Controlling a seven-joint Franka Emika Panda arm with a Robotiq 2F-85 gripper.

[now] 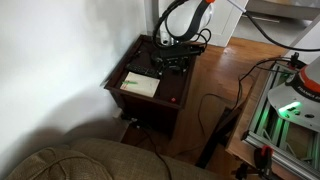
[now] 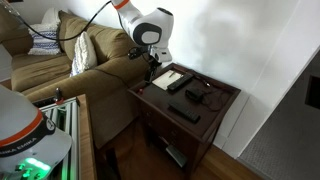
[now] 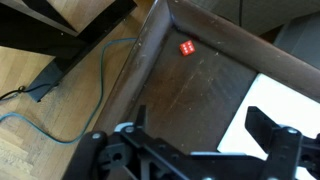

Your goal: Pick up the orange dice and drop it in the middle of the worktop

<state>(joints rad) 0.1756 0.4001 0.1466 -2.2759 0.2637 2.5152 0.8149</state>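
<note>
The gripper moves across toward the rimmed corner of the worktop next. It then lowers its open fingers astride the orange dice (image 1: pixel 173 99) (image 3: pixel 187 48), which sits below and clear of both.
The orange dice (image 3: pixel 187 48) is a tiny orange-red cube lying near a corner of the worktop (image 3: pixel 200 90), close to the raised rim. It shows as a speck in an exterior view (image 1: pixel 175 100). The worktop is the dark reddish-brown top of a small side table, seen in both exterior views (image 1: pixel 168 88) (image 2: pixel 215 108). My gripper (image 3: pixel 205 135) is open and empty, hovering above the worktop, apart from the dice. It also shows in both exterior views (image 1: pixel 170 58) (image 2: pixel 155 66).
A pale paper sheet (image 3: pixel 285 100) (image 1: pixel 140 85) (image 2: pixel 172 78) lies on the worktop beside the gripper. Black remotes (image 2: pixel 185 113) lie on it too. A sofa (image 2: pixel 70 70) stands beside the table. Cables (image 3: pixel 60 110) run on the wooden floor.
</note>
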